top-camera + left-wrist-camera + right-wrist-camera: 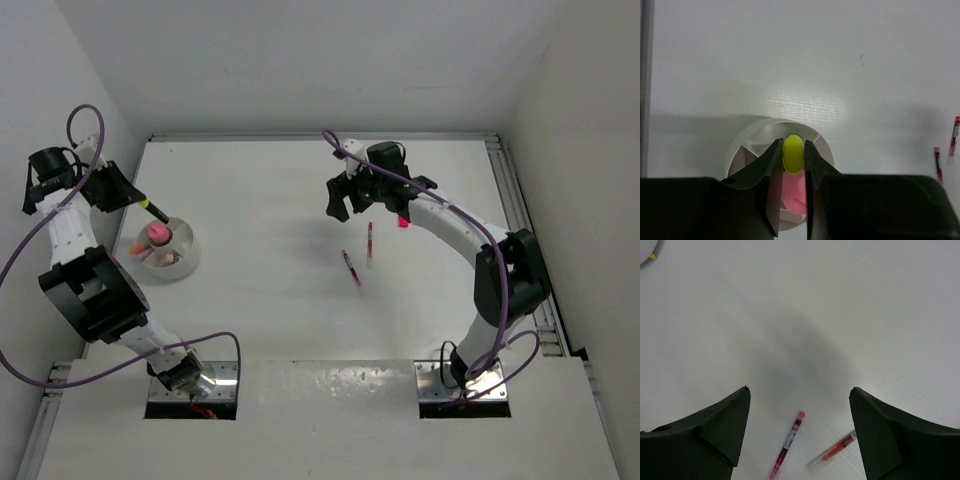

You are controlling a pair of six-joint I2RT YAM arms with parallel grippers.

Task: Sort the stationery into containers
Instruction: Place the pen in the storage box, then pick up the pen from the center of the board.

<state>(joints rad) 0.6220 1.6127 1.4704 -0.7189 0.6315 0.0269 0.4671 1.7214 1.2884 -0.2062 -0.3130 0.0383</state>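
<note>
My right gripper needs to swing to the right in the top view next, turn and come down onto the small bright pink item [403, 221], because it is still outside the dish.
My left gripper [792, 142] is shut on a yellow-black highlighter [793, 154], seen end-on, right over the round whitish dish [740, 145]. In the top view this gripper [148, 207] holds the highlighter [157, 212] just above the dish's far rim [190, 262]. The dish has dividers and holds a rounded pink item [157, 234] and small whitish and orange pieces [166, 258]. My right gripper [800, 388] is open and empty, hanging above a pink pen [788, 442] and a red pen [835, 452] on the table. Both pens show in the top view [351, 268], [369, 243].
A small bright pink item [404, 222] lies by the right forearm. White walls close the table at the back and sides. A metal rail [515, 210] runs along the right edge. Purple cables [85, 120] loop off both arms.
</note>
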